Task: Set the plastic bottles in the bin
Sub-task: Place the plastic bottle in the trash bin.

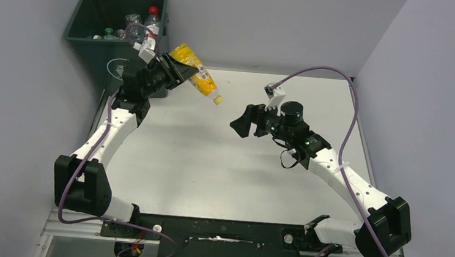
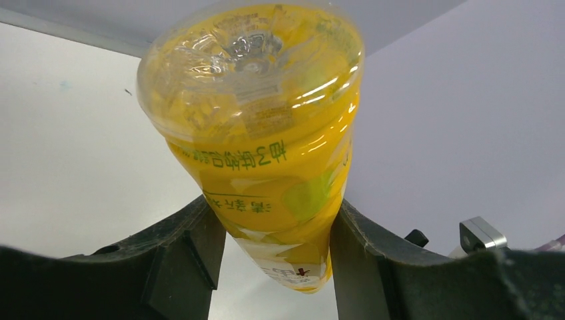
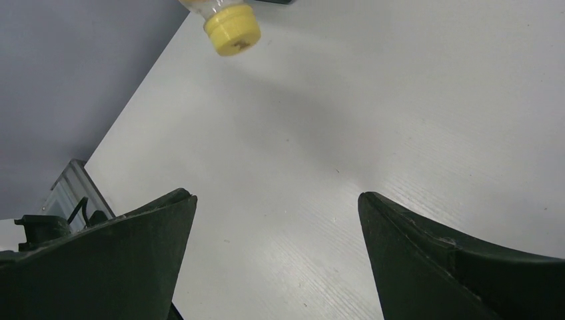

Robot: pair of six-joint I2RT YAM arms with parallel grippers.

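My left gripper will go outward and to the left in the top view, over the bin's open top, as the yellow bottle [image 1: 197, 71] hangs outside the bin's rim.
My left gripper [image 1: 177, 70] is shut on a yellow plastic bottle [image 1: 197, 71] and holds it in the air just right of the bin, cap pointing down and right. In the left wrist view the yellow bottle [image 2: 260, 127] fills the frame, squeezed between both fingers [image 2: 193, 257]. The dark green bin [image 1: 106, 39] stands at the far left corner and holds several clear bottles [image 1: 141, 26], one with a red cap. My right gripper [image 1: 244, 120] is open and empty above the table's middle. In the right wrist view only the yellow cap [image 3: 231, 28] shows, ahead of the open gripper [image 3: 276, 207].
The white table [image 1: 221, 171] runs between grey walls on both sides. The bin sits on the table's far left corner. No other loose bottles show on the table.
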